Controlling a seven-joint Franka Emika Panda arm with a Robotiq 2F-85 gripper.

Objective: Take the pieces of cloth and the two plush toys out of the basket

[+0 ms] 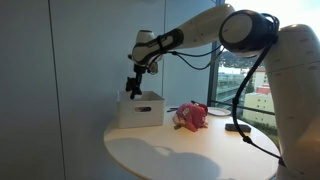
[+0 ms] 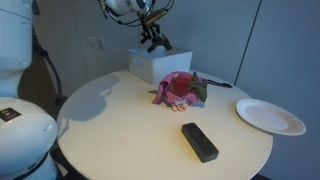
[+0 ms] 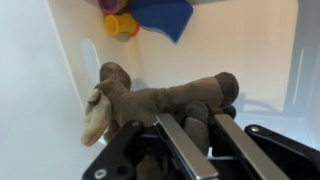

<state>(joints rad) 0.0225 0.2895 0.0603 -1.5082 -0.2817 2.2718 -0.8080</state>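
The brown plush toy is over the basket. My gripper needs to go up past the basket's rim next, then down to the pink heap beside it.
The white basket (image 1: 140,110) (image 2: 160,66) stands at the back of the round table. My gripper (image 1: 133,88) (image 2: 155,42) hangs just above its open top. In the wrist view my gripper (image 3: 190,122) is shut on a brown plush toy (image 3: 160,98), which lies crosswise between the fingers over the basket's white inside (image 3: 250,50). A blue cloth (image 3: 162,15) and a yellow and purple item (image 3: 120,22) show at the top edge of the wrist view; they lie inside the basket.
A pink heap of cloth and plush (image 1: 190,117) (image 2: 178,88) lies on the table (image 2: 110,115) beside the basket. A flat white dish (image 2: 270,116) and a black oblong object (image 2: 199,141) lie nearer the edge. A black cable (image 1: 240,128) runs by the window.
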